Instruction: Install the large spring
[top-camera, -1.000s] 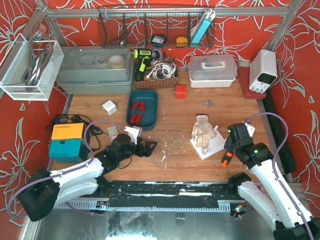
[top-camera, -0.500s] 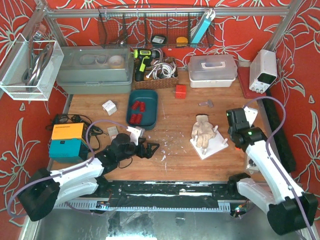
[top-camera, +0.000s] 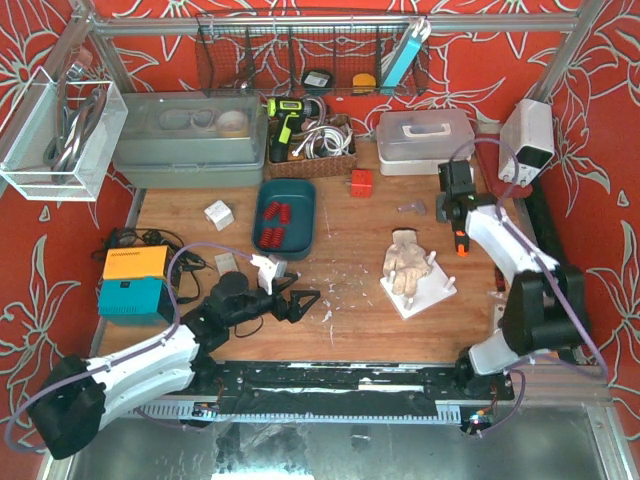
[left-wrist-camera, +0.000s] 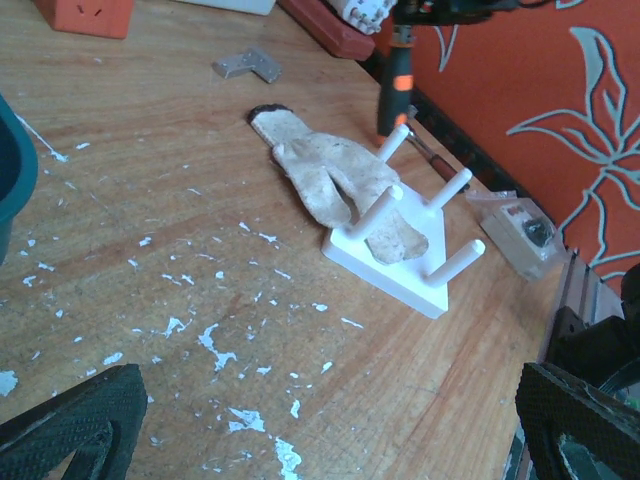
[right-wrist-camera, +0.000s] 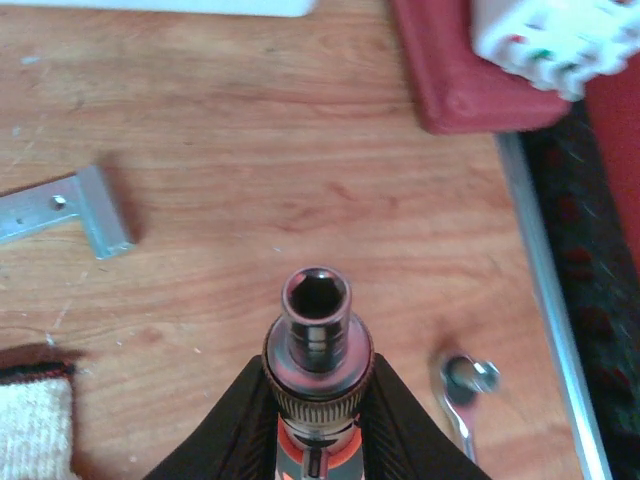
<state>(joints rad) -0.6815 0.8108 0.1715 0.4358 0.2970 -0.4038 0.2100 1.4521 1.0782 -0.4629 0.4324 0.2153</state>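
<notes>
Next, the right gripper brings the hanging socket driver down onto bare wood (top-camera: 440, 232) (right-wrist-camera: 220, 255) beside the L-bracket and releases the driver's knurled metal fitting, since that clear spot lies below the gripper.
Red springs (top-camera: 272, 225) lie in the teal tray (top-camera: 300, 192) at the back middle of the table. A white peg base (top-camera: 420, 287) with a beige glove (top-camera: 404, 262) draped over it stands right of centre; it also shows in the left wrist view (left-wrist-camera: 385, 265). My left gripper (top-camera: 298, 303) is open and empty, low over the wood left of the base, with its jaws wide apart (left-wrist-camera: 330, 430). My right gripper (top-camera: 458, 222) is shut on an orange-handled socket driver (right-wrist-camera: 316, 335) held above the table at the back right.
A metal L-bracket (right-wrist-camera: 70, 212) and a small wrench (right-wrist-camera: 465, 390) lie under the right wrist. A red pad (right-wrist-camera: 480, 80) with a white power supply (top-camera: 527, 140), a white lidded box (top-camera: 425, 140), an orange block (top-camera: 361, 183) and an orange and teal box (top-camera: 135, 283) also stand here.
My right arm has swung from the front right to the back right, carrying the driver. My left gripper has shifted slightly to the right, still open.
</notes>
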